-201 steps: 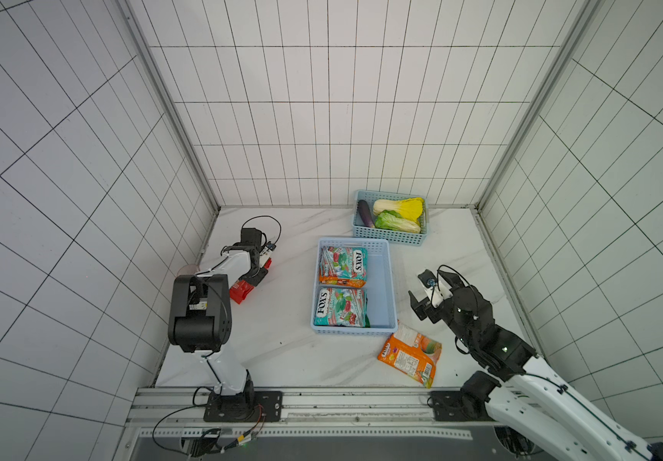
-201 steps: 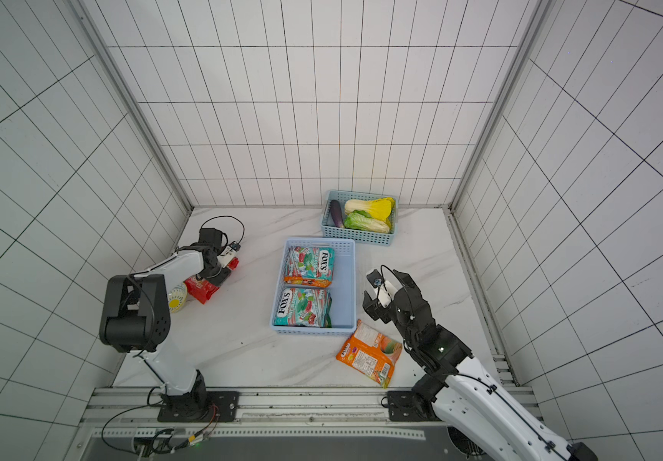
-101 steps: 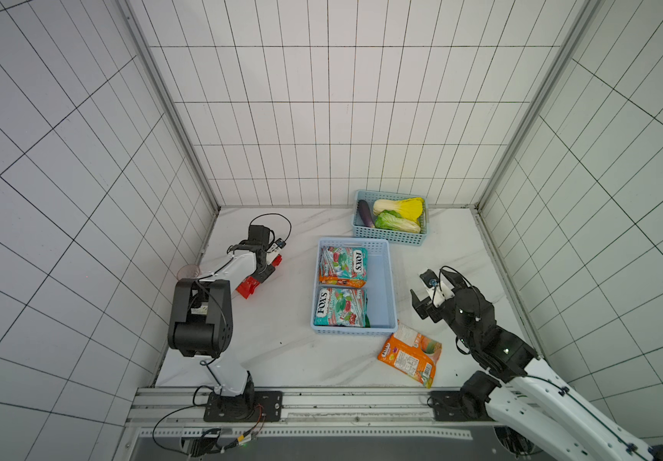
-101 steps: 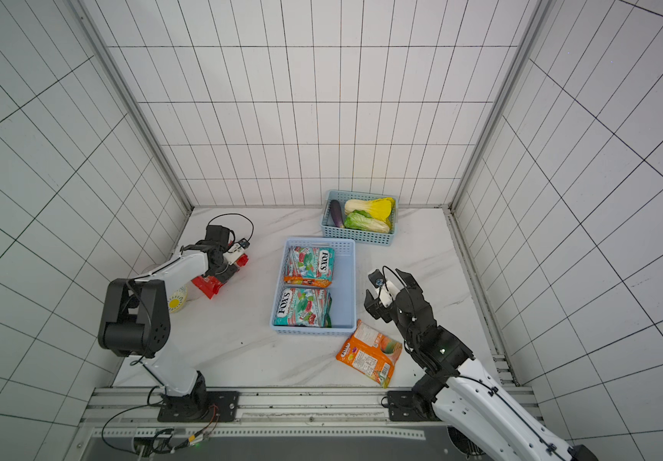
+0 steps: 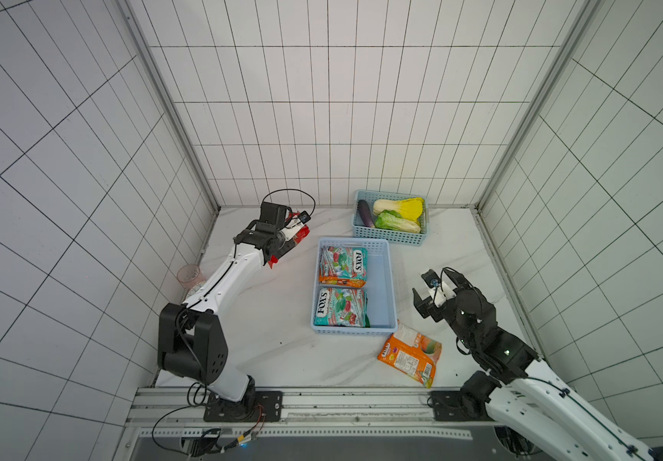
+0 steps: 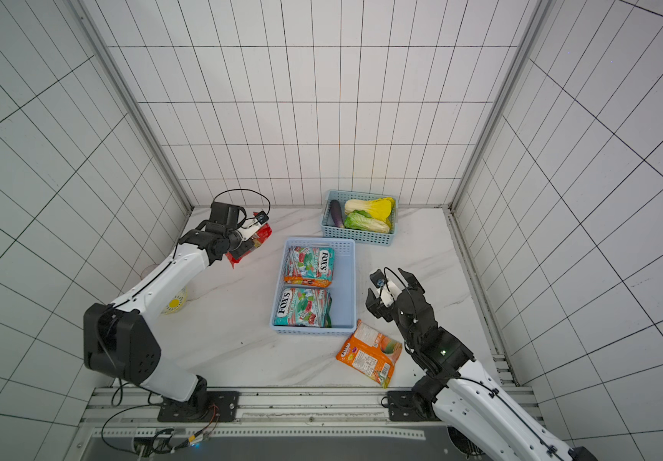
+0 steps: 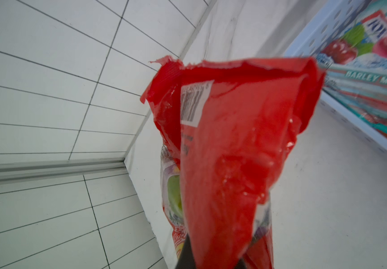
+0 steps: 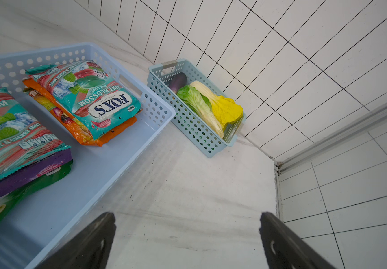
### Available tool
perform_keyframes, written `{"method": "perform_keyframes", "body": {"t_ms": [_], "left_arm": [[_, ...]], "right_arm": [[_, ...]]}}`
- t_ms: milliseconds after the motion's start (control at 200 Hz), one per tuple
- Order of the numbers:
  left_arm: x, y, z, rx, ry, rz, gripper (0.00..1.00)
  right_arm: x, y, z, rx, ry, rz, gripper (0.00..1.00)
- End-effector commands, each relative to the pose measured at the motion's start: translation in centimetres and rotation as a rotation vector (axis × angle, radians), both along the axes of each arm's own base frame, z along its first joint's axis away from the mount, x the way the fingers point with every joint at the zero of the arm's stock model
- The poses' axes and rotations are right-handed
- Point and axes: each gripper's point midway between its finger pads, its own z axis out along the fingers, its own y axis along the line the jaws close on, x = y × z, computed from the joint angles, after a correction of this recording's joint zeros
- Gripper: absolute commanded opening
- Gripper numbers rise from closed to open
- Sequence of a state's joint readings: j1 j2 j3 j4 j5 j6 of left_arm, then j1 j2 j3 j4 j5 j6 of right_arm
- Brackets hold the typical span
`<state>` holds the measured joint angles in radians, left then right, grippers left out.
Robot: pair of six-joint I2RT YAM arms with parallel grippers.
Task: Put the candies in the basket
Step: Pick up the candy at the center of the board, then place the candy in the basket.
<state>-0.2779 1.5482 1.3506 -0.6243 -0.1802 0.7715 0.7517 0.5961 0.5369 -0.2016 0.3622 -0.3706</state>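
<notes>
The red candy bag is hanging outside the basket, so my left gripper should next carry it over the basket's rim and lower it onto the far FOX'S stack to release it.
The light blue basket lies mid-table with two stacks of candies in it, topped by teal FOX'S bags. My left gripper is shut on a red candy bag and holds it off the table, left of the basket's far end. The bag hides most of the fingers. An orange candy bag lies on the table by the basket's near right corner. My right gripper stands open and empty, right of the basket.
A smaller teal basket with two cabbages and an aubergine stands at the back wall. A pink cup sits against the left wall, under the left arm. Tiled walls close in on three sides.
The left arm has lifted the red bag off the table near the left wall and carried it back and right, toward the basket. The right arm has barely moved.
</notes>
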Motion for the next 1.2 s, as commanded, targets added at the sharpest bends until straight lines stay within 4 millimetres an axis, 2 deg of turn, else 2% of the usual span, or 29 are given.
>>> {"method": "perform_keyframes", "body": {"t_ms": [0, 130, 235, 380, 570, 794, 1024, 1194], "left_arm": [[0.3, -3.4, 5.8, -0.040, -0.154, -0.096, 0.00], [-0.9, -7.2, 7.5, -0.058, -0.178, -0.214, 0.00], [-1.8, -10.0, 7.8, -0.054, -0.166, -0.288, 0.00], [-2.8, -13.4, 7.3, -0.050, -0.147, -0.387, 0.00], [-3.1, -16.7, 6.2, -0.028, -0.137, -0.465, 0.00], [-1.8, -17.5, 2.2, 0.049, -0.102, -0.490, 0.00], [-2.7, -18.4, -2.7, 0.062, -0.015, -0.531, 0.00], [-1.6, -18.1, -5.7, 0.101, 0.000, -0.479, 0.00]], "right_arm": [[0.3, -0.7, -0.2, -0.006, -0.017, -0.036, 0.99], [0.2, -0.8, 0.0, 0.001, -0.020, -0.036, 0.99], [0.3, -1.1, -0.1, -0.005, -0.028, -0.049, 0.99], [0.2, -1.0, 0.1, 0.003, -0.028, -0.047, 0.99], [0.3, -1.1, 0.0, -0.004, -0.027, -0.047, 0.99], [0.2, -1.3, 0.2, 0.000, -0.037, -0.054, 0.99], [0.2, -1.3, 0.2, 0.001, -0.042, -0.052, 0.99], [0.1, -1.4, 0.3, 0.007, -0.048, -0.055, 0.99]]}}
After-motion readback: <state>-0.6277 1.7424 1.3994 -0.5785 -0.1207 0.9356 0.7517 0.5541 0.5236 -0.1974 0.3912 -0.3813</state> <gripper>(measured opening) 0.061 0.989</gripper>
